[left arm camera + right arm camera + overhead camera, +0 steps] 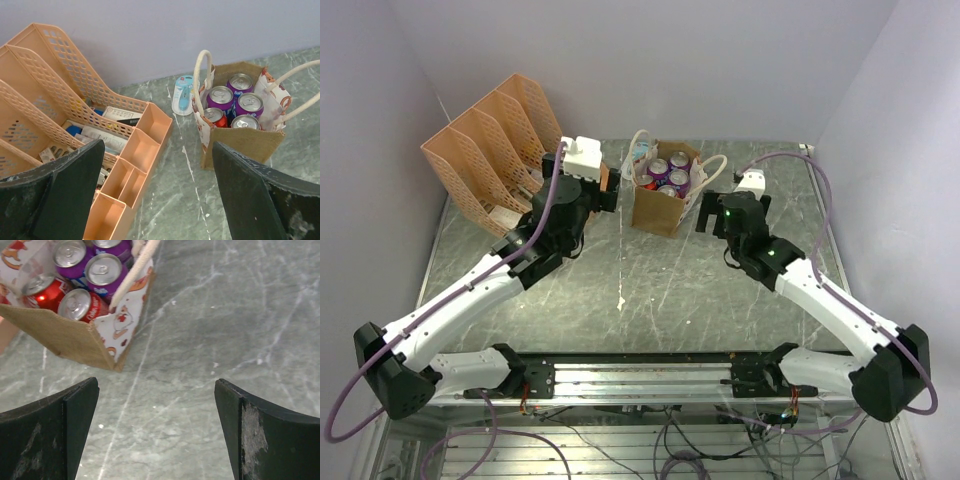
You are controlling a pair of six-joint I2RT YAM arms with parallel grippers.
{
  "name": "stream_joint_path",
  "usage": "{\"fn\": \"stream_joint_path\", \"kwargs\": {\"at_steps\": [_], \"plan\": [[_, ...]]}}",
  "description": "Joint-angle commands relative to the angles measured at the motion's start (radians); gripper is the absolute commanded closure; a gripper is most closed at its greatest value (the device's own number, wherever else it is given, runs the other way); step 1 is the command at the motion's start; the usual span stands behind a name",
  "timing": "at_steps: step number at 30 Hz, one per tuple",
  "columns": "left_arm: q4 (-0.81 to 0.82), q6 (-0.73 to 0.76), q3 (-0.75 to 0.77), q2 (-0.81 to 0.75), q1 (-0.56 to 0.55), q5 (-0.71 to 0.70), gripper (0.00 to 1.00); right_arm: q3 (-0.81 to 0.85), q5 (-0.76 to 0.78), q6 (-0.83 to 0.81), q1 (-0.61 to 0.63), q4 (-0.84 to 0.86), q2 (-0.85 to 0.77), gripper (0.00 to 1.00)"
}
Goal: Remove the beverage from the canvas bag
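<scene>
Next, my right gripper will shift open toward the bag and down onto its near corner, since that corner is the part of the bag's rim closest to the gripper.
The canvas bag (658, 213) stands upright at the back middle of the table, tan with cream loop handles (200, 74). Several cans stand in it: purple cans (220, 97) and red cans (36, 290). My left gripper (610, 190) is open and empty just left of the bag; the left wrist view shows the bag (240, 146) ahead to the right of the gripper (157, 145). My right gripper (704, 216) is open and empty just right of the bag; the right wrist view shows the bag's corner (65, 335) above and to the left of the gripper (156, 382).
An orange plastic file rack (485, 150) stands at the back left, with small items in its slots and an empty orange compartment tray (132, 160) along its side. A small blue-and-white packet (184, 94) lies just left of the bag. Walls close in the back and both sides.
</scene>
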Motion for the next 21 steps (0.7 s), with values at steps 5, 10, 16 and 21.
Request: {"fn": "stream_joint_path", "kwargs": {"at_steps": [5,10,16,21], "plan": [[0.233,0.118,-0.088,-0.025,0.019,0.018,0.01,0.036,-0.157,0.133,-0.03,0.193,0.159,0.0],[0.288,0.138,-0.118,-0.01,0.022,0.02,0.02,0.071,-0.209,0.221,-0.048,0.273,0.263,0.0],[0.31,0.138,-0.119,0.021,0.023,0.08,0.07,0.214,-0.18,0.305,-0.06,0.243,0.395,0.0],[0.315,0.142,-0.113,0.038,0.024,0.108,0.09,0.334,-0.191,0.349,-0.069,0.177,0.501,0.05]]}}
